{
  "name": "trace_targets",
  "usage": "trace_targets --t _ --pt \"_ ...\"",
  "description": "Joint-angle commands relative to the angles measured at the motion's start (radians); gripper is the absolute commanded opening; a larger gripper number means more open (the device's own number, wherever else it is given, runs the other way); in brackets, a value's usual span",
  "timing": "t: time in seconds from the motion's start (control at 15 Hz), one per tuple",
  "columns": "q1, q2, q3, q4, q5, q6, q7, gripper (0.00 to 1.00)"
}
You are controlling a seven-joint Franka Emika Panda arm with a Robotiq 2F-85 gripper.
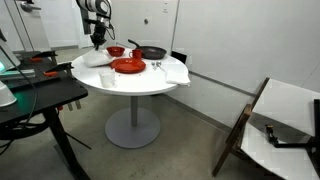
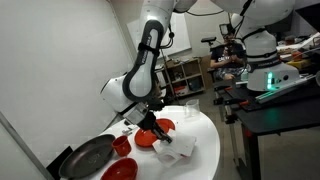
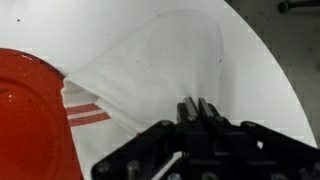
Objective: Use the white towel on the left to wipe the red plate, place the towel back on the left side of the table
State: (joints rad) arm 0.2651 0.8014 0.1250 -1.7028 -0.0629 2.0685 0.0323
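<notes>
My gripper will next go down toward the tabletop beside the red plate and then let go of the white towel (image 1: 96, 58), because the towel's pinched top is still raised off the table.
The white towel (image 1: 96, 58) lies at the left of the round white table (image 1: 130, 88), bunched up into a peak. The wrist view shows it as a fanned sheet (image 3: 160, 60) running away from my fingertips. My gripper (image 1: 97, 43) is right above it, and its fingers (image 3: 197, 104) are pressed together on the towel's near edge. The red plate (image 1: 128, 66) sits just beside the towel toward the table's middle front. In the wrist view the red plate (image 3: 30, 110) is at the left edge. In an exterior view my gripper (image 2: 152, 122) hangs over the towel (image 2: 178, 148).
A small red bowl (image 1: 116, 51) and a black pan (image 1: 152, 52) stand behind the plate. A larger white cloth (image 1: 172, 72) lies at the table's right. A red-striped lower fold of the towel shows. A black desk (image 1: 40, 95) stands left and a chair (image 1: 285, 125) right.
</notes>
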Motion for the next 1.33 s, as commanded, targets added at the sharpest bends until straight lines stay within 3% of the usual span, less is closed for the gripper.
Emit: trace_targets --t 0.0,0.53,1.0,1.27 --pt "-0.004 -0.014 0.022 -0.017 -0.005 -0.015 -0.038 0.03" --pt "0.002 0.025 0.045 0.027 0.012 -0.007 -0.031 0.03" --pt "-0.045 0.161 0.049 0.105 0.156 0.180 0.024 0.03" --pt "-0.051 0.218 0.043 0.149 0.191 0.198 0.062 0.03"
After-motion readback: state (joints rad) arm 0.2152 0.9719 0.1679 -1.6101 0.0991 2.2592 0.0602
